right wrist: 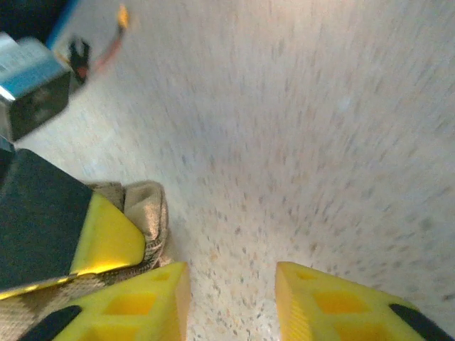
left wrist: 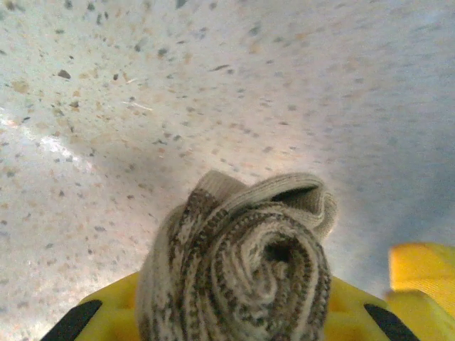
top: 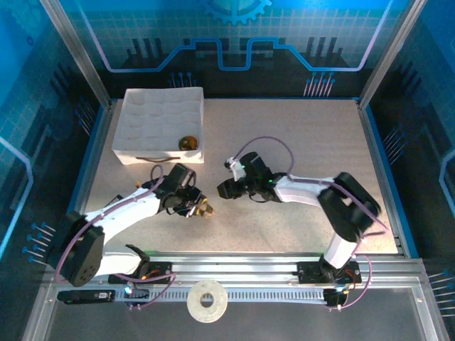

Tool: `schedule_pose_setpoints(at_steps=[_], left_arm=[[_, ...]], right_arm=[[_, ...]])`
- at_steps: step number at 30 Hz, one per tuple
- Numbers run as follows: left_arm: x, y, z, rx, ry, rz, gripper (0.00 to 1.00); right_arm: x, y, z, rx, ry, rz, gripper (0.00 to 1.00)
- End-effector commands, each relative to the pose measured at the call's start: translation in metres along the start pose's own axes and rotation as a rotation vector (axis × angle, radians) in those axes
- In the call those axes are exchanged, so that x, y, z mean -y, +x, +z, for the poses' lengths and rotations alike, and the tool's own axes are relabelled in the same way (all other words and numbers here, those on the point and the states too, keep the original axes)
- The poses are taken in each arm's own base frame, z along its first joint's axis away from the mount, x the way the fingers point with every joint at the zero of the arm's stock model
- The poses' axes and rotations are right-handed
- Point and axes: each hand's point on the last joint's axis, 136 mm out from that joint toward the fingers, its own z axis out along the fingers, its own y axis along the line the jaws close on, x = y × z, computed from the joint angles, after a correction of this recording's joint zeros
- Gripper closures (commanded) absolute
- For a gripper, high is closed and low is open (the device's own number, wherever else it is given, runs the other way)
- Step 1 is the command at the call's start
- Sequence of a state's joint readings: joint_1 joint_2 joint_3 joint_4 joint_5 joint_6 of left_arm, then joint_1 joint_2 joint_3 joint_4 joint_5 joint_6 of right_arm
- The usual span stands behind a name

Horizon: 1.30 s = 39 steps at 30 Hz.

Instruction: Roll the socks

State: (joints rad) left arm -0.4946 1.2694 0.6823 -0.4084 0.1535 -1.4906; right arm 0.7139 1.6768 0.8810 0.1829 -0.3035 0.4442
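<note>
The tan sock is already rolled, so my left gripper will next move up and outward, then down into the tray beside the orange-brown bundle, and let go of the sock.
The tan sock with the brown pattern is rolled into a tight spiral. My left gripper is shut on it, with a yellow finger on each side. From above, this roll sits low over the table at the tip of my left gripper. My right gripper stands open just right of the roll, with bare table between its fingers. The sock and a left finger show at its left. In the top view my right gripper is close to the left one. A small orange-brown rolled bundle lies in the box.
The white fabric box with open compartments stands at the back left of the speckled table. A roll of white tape lies on the rail in front of the arm bases. Metal frame posts run along both sides.
</note>
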Motion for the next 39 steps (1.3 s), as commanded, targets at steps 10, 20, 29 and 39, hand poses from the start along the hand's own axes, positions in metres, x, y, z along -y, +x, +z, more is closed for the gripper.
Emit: schedule_pose_setpoints(at_steps=[10,20,29,39], left_arm=[[0.099,-0.142,-0.140,0.435,0.213,0.088,0.91],[0.159,-0.228,-0.121,0.652,0.051,0.292,0.91],[0.155,-0.249,-0.067,0.664,-0.099,0.393,0.90],[0.143,-0.251,-0.034,0.758,-0.237,0.456,0.89]], right_arm=[[-0.004,-0.029,-0.069,0.132,0.152,-0.224,0.61],[-0.020,-0.026,-0.099,0.140,0.187,-0.317,0.59],[-0.019,-0.013,-0.129,0.148,0.240,-0.316,0.56],[-0.018,-0.002,-0.146,0.138,0.257,-0.313,0.55]])
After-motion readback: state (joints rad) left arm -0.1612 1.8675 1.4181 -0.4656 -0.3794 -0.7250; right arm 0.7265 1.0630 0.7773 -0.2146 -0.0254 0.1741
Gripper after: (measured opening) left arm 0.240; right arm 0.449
